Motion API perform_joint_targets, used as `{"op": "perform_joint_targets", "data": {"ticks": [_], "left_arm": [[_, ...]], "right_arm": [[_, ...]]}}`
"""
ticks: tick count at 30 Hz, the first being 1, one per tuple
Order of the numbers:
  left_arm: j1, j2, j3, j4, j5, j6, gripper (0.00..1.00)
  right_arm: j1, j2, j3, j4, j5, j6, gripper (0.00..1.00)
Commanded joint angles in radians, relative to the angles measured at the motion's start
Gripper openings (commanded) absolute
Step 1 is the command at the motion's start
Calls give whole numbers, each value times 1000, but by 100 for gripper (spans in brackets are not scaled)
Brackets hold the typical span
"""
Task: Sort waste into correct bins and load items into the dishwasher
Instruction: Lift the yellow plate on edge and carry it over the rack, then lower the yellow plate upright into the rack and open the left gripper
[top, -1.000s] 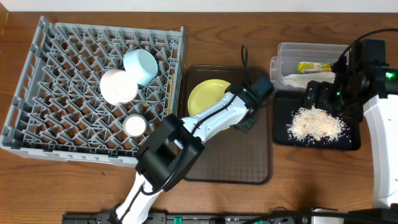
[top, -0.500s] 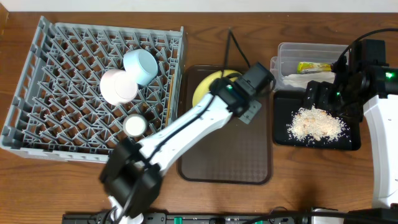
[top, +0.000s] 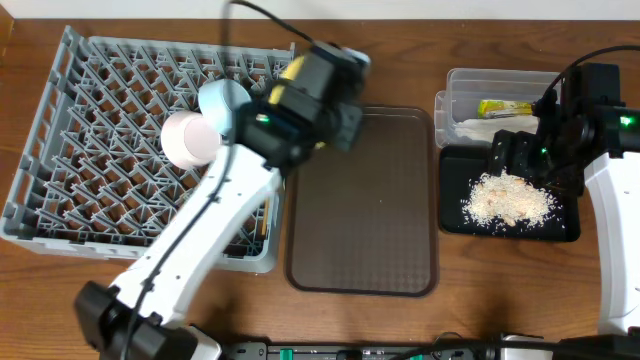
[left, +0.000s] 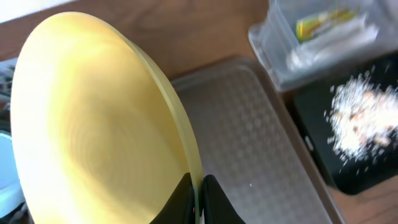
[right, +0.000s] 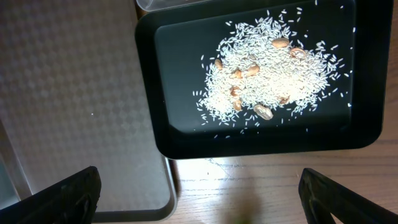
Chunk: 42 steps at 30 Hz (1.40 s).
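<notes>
My left gripper holds the yellow plate already on edge, so the plate needs to go down next into the rack's side by the brown serving tray.
My left gripper (left: 198, 200) is shut on the rim of the round yellow plate (left: 93, 124) and holds it on edge. In the overhead view a sliver of the plate (top: 291, 68) shows at the right edge of the grey dish rack (top: 60, 130). A light blue bowl (top: 222, 100) and a white bowl (top: 188, 140) sit in the rack. My arm hides the small cup. My right gripper (right: 211, 199) is wide open and empty above the near edge of the black tray (right: 180, 112), which holds the rice scraps (right: 267, 68).
The brown serving tray (top: 365, 200) lies bare between the rack and the bins. The clear tub (top: 455, 80) behind the black tray holds the green-and-yellow wrapper (top: 505, 108) and the white napkin (top: 470, 128). Chopsticks (top: 262, 215) stand at the rack's right side.
My left arm lifted the yellow plate off the brown tray and swung it left and back to the rack's right edge. The right arm has not moved.
</notes>
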Motion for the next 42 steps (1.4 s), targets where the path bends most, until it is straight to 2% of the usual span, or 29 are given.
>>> {"op": "perform_joint_targets", "data": {"ticks": [1,8,15,42], "left_arm": [[90,-19,-1,-1,151,-61,8],[266,-11,-1,-1,472,-76,7],[372,-5,-1,-1,649,-77,8],[447,149,-2,-7,664,-102,8]], "right_arm": [[-3,-3,0,-1,6,-8,99],[-3,-3,0,-1,5,-8,99],[-3,-3,0,-1,6,-8,99],[-3,-3,0,-4,6,-8,99]]}}
